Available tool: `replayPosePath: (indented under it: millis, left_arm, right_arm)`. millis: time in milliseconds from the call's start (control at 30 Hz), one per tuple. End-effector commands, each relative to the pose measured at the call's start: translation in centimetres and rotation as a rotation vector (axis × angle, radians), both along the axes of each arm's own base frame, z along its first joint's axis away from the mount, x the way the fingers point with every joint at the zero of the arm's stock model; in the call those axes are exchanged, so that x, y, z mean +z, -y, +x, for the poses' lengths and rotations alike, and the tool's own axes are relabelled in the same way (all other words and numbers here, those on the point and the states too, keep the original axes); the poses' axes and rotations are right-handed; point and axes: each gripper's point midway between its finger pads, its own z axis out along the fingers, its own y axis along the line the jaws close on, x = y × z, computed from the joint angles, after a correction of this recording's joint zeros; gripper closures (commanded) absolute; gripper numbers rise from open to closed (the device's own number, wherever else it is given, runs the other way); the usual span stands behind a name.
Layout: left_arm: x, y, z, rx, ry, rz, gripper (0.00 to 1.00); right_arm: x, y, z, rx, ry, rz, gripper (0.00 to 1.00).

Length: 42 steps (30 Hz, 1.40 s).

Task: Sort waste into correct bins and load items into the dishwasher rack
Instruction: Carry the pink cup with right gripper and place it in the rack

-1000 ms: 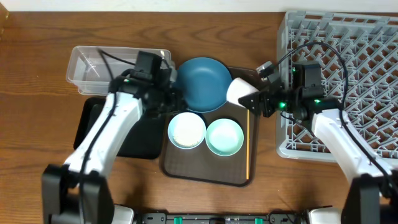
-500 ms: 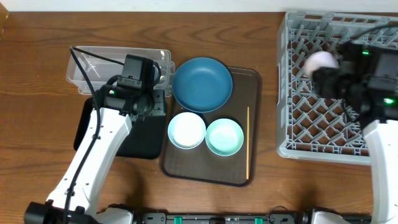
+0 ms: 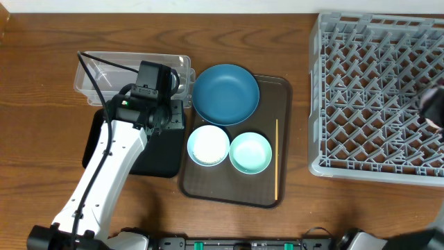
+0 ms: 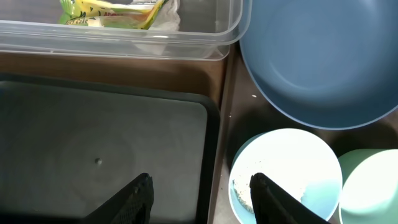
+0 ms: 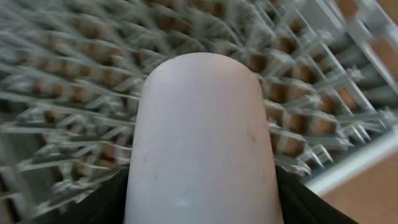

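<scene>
The grey rack (image 3: 374, 83) is empty. I will move my right gripper to the right in the overhead view and down onto the rack's corner wires, and let go of the cup.
My left gripper (image 4: 200, 180) is open and empty, low over the right edge of the black tray (image 4: 93, 137), beside the pale blue bowl (image 4: 286, 174) holding rice grains. The dark blue dish (image 3: 225, 92), the pale blue bowl, the mint bowl (image 3: 250, 153) and the wooden stick (image 3: 277, 160) lie on the brown tray (image 3: 267, 194). The yellow-green wrapper (image 4: 106, 12) and the tissue (image 4: 165, 15) are in the clear tub (image 3: 104, 69). My right gripper (image 5: 199, 205) is shut on a whitish cup (image 5: 202, 137) above the grey rack (image 3: 374, 83).
In the overhead view the dark right gripper shows at the right edge, over the rack, with part of the whitish cup, and more of the right arm (image 3: 436, 105) shows at the lower right corner. The black tray (image 3: 149, 156) lies in front of the clear tub, left of the brown tray. The table is bare wood elsewhere.
My right arm has carried the whitish cup from the brown tray to the right, across the rack, to the view's edge. My left arm drew back from the blue dish, then held still.
</scene>
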Motion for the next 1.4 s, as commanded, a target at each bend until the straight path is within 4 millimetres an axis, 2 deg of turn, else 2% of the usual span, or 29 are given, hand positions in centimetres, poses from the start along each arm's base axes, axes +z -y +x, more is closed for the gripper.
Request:
replayPosePath:
  millis: [0, 167, 400, 667, 900, 1067, 1167, 1267, 1367]
  left_arm:
    - [0.4, -0.3, 0.3, -0.006, 0.013, 0.022, 0.47]
    - [0.4, -0.3, 0.3, -0.006, 0.013, 0.022, 0.47]
    - [0.4, -0.3, 0.3, -0.002, 0.013, 0.02, 0.47]
    - [0.4, -0.3, 0.3, 0.001, 0.013, 0.019, 0.47]
    - [0.4, -0.3, 0.3, 0.001, 0.013, 0.019, 0.47]
    - [0.4, -0.3, 0.3, 0.001, 0.013, 0.019, 0.47]
    - [0.4, -0.3, 0.3, 0.001, 0.013, 0.019, 0.47]
    - [0.4, -0.3, 0.3, 0.001, 0.012, 0.019, 0.47]
    - [0.4, -0.3, 0.3, 0.001, 0.012, 0.019, 0.47]
  right_arm:
    - [0.9, 3.2, -0.3, -0.092, -0.003, -0.009, 0.99]
    - [0.6, 6.7, -0.5, -0.163, -0.052, 0.024, 0.99]
    - [-2.1, 9.9, -0.5, -0.218, -0.122, 0.084, 0.99]
    - [-5.3, 11.4, 0.8, -0.226, -0.137, 0.108, 0.99]
    - [-6.0, 11.9, 1.6, -0.221, -0.125, 0.108, 0.99]
    - [-6.7, 11.6, 1.3, -0.221, -0.139, 0.119, 0.92]
    - [-7.0, 11.6, 1.3, -0.221, -0.141, 0.121, 0.81]
    - [-7.0, 11.6, 1.3, -0.221, -0.141, 0.121, 0.75]
    - [-7.0, 11.6, 1.3, -0.22, -0.141, 0.122, 0.55]
